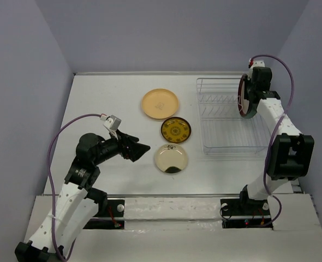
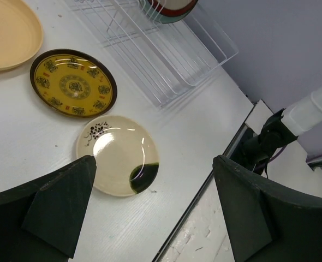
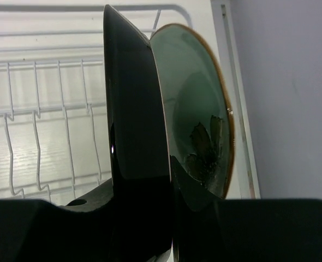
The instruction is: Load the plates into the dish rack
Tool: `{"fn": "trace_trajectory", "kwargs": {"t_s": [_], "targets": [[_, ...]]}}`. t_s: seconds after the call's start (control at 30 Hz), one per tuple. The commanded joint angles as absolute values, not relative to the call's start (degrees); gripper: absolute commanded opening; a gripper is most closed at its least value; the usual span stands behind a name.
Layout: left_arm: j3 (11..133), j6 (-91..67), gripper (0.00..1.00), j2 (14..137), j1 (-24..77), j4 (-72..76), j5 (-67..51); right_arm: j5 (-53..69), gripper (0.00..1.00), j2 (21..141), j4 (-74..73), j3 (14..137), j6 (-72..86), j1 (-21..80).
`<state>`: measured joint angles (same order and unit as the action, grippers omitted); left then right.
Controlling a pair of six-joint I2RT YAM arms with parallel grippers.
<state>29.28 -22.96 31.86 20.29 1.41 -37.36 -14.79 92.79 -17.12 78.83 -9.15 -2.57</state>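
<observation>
My left gripper will move outward and down onto the orange-yellow plate (image 1: 160, 103) at the plate's rim farthest from the rack, where the table is bare.
The clear wire dish rack (image 1: 226, 117) stands at the right rear. My right gripper (image 1: 249, 97) is shut on the red-rimmed plate (image 1: 240, 99) and holds it on edge over the rack's right end. In the right wrist view (image 3: 150, 202) the plate's dark back (image 3: 133, 109) fills the middle. The pale green flower plate (image 3: 204, 125) stands just behind it in the rack (image 3: 41, 109). The orange-yellow plate (image 1: 160, 103), the brown-and-gold plate (image 1: 176, 130) and the cream plate with a dark spot (image 1: 171, 158) lie flat left of the rack. My left gripper (image 1: 141, 148) is open and empty beside the cream plate (image 2: 120, 154).
The table's near edge (image 2: 204, 191) runs just right of the cream plate in the left wrist view. Purple walls close in the table on three sides. The right arm's base (image 1: 243, 204) stands at the near edge below the rack.
</observation>
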Motion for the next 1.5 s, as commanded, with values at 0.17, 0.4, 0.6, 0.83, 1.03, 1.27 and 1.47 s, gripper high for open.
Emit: {"fn": "trace_trajectory", "kwargs": {"t_s": [0.17,0.4,0.6,0.83,1.03,1.27,1.47], "targets": [[30.59,-22.06,0.99,34.10,20.65,2.20,-36.31,-15.63,0.23,92.64,-6.77,78.66,-4.58,-2.46],[32.69,-21.62,0.99,37.18,20.57,-2.46,-27.96,-15.90,0.74,91.32,-7.99,78.92,5.35,-2.46],[31.99,-24.77,0.99,39.54,20.65,-1.67,-26.36,-13.99,0.83,86.06,-16.43,81.39,16.87,-2.46],[27.26,-32.41,0.97,44.73,23.02,4.21,-22.95,2.15,0.84,71.14,-12.33,69.48,26.27,-0.18],[23.11,-37.61,0.84,52.28,26.27,13.09,-13.11,11.06,0.77,59.09,-3.45,53.04,31.81,6.58],[32.57,-42.45,0.71,71.24,26.37,23.55,-8.00,18.00,0.73,54.67,2.37,43.42,35.33,15.19],[44.10,-42.54,0.74,85.74,23.74,24.26,-1.76,18.63,0.73,51.69,2.81,37.71,34.98,19.16]]}}
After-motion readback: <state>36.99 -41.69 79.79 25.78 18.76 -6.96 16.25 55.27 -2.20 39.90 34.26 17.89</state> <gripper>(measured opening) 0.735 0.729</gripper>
